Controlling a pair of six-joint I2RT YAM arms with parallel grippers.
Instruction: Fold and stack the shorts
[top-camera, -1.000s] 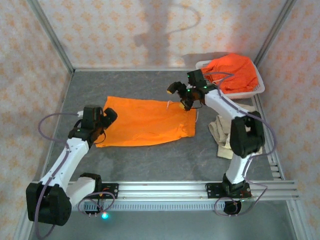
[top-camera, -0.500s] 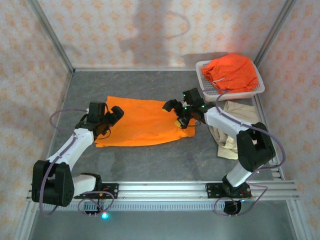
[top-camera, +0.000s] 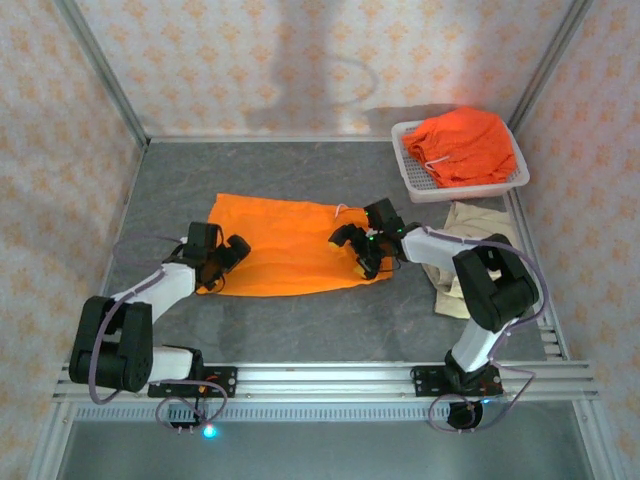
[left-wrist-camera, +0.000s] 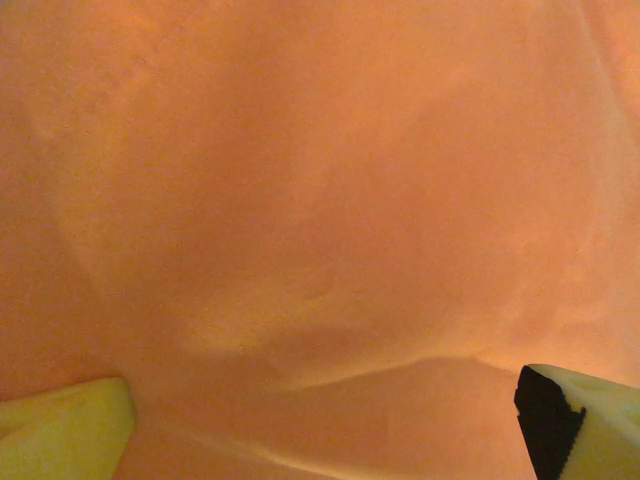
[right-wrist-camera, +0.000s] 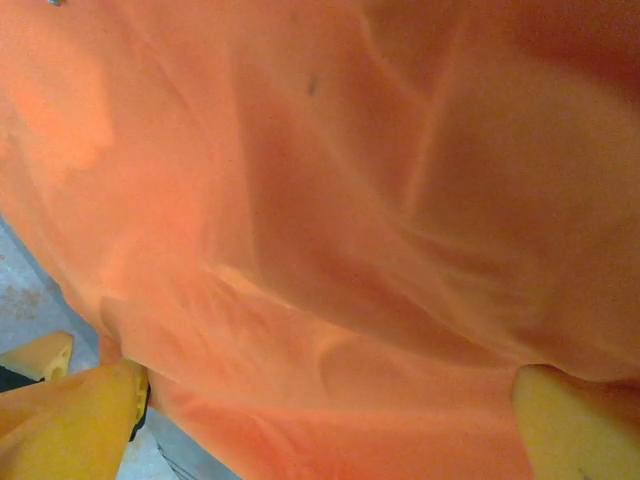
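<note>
I should move my right gripper toward the beige shorts, onto the orange side edge (top-camera: 387, 268), and close it there, because its open fingers are inside the outline of the orange shorts.
Orange shorts (top-camera: 285, 245) lie spread flat in the middle of the table. My left gripper (top-camera: 228, 252) rests low at their left edge, jaws open over the cloth (left-wrist-camera: 320, 230). At the right edge, near the front corner, my right gripper (top-camera: 356, 250) is down on the shorts and open, with orange cloth (right-wrist-camera: 340, 250) between its fingertips. A second orange pair (top-camera: 462, 145) is heaped in the white basket (top-camera: 412, 178) at the back right. Beige shorts (top-camera: 462, 240) lie crumpled on the table in front of that basket, partly under the right arm.
The table is walled on three sides by patterned panels. An aluminium rail (top-camera: 330, 380) with both arm bases runs along the near edge. Bare grey tabletop (top-camera: 300, 320) lies in front of the spread shorts.
Both grippers have come down and towards the near edge along the sides of the spread shorts. The right one moved from the far right corner to the near right corner.
</note>
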